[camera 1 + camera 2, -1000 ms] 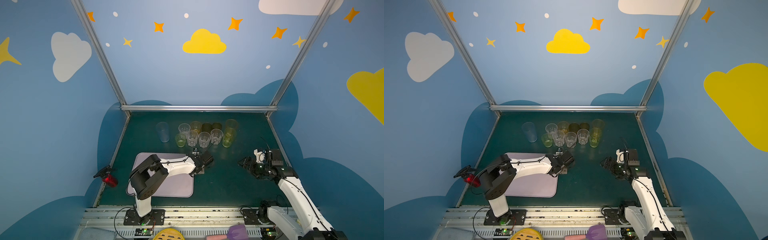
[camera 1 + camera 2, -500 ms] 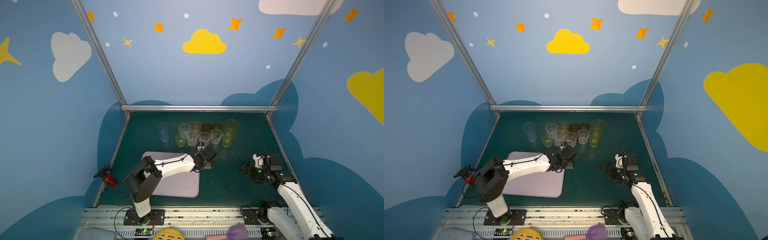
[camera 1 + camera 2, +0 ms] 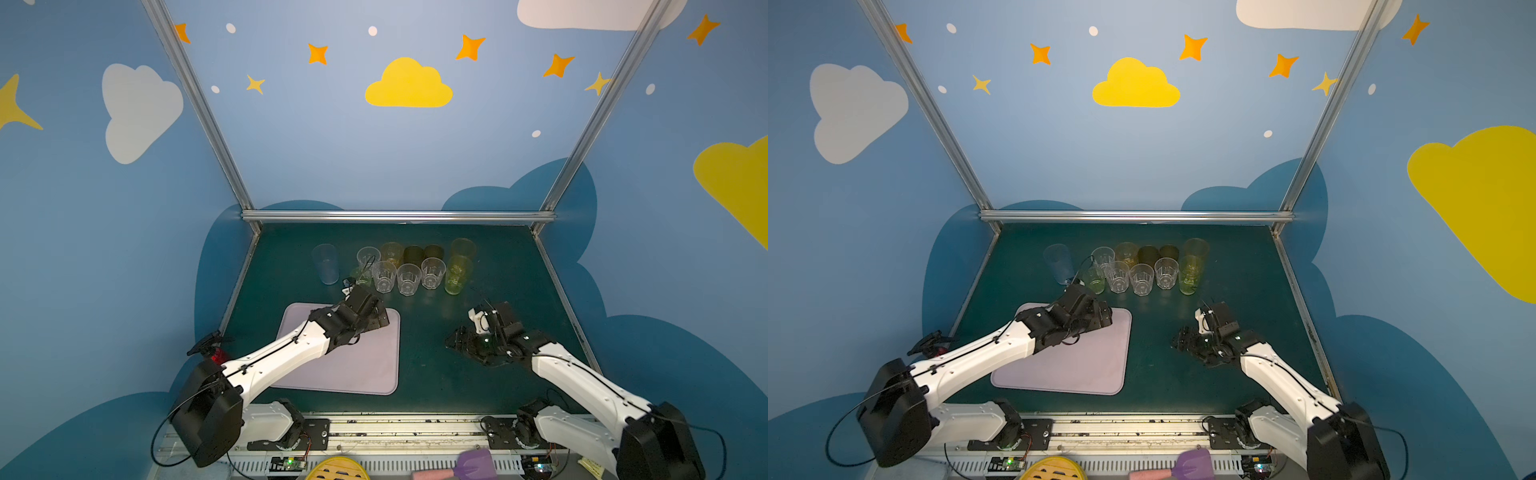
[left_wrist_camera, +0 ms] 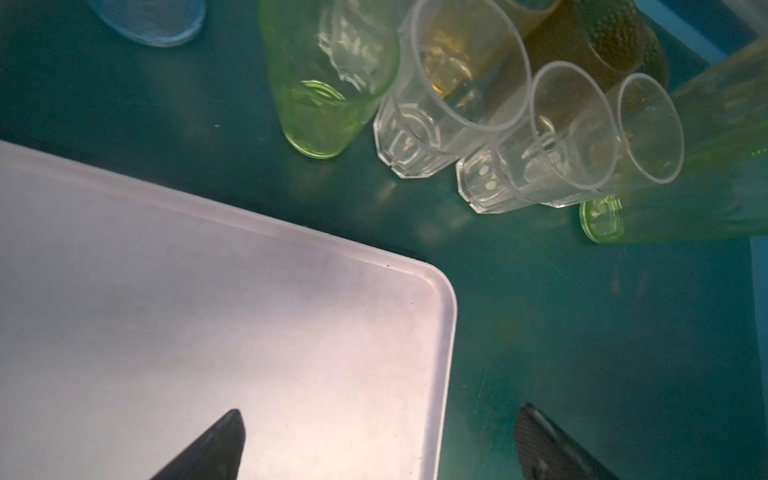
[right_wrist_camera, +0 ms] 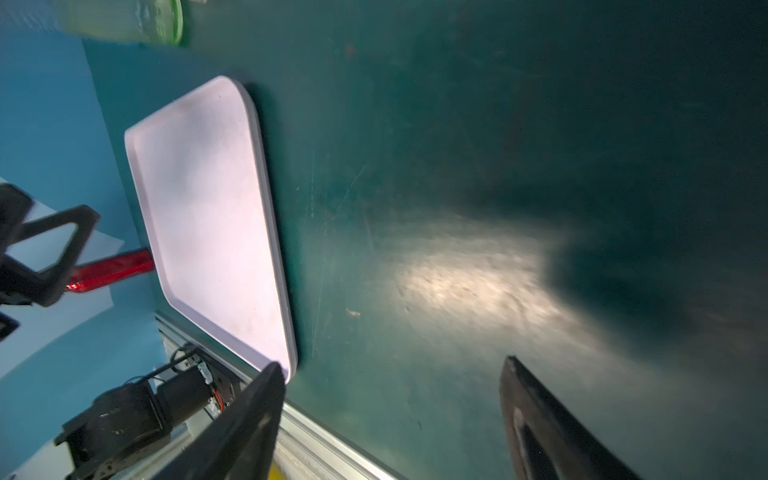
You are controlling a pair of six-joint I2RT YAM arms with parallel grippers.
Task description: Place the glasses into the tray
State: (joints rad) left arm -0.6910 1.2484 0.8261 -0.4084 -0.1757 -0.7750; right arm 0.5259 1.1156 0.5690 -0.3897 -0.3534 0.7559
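I will next move my right gripper across the bare mat and down, with its fingers on both sides of the tray's rim facing it, because this raised rim is the closest.
The lilac-pink tray (image 3: pixel 365 365) (image 3: pixel 1088 365) lies empty at the front left of the green mat. My left gripper (image 3: pixel 380 321) (image 3: pixel 1104 316) hovers open over its far right corner; in the left wrist view (image 4: pixel 380 415) one finger is over the tray (image 4: pixel 208 311) and one over the mat. The glasses stand clustered at the back: a tall pale blue one (image 3: pixel 326 264), a short green one (image 4: pixel 328 83), several clear faceted ones (image 3: pixel 408 279) (image 4: pixel 449 95), yellow and brown ones (image 3: pixel 413 253), a tall yellow-green one (image 3: pixel 457 274). My right gripper (image 3: pixel 453 343) (image 5: pixel 390 365) is open and empty over bare mat.
A red spray bottle with a black trigger (image 3: pixel 214 353) head stands at the mat's left edge beside the tray. A metal rail (image 3: pixel 395 419) runs along the front edge. Blue walls with metal posts close in the left, back and right sides.
The tray slid to the right with my left gripper at its far corner, and that gripper has opened and let it go. My right gripper moved nearer the front and toward the middle.
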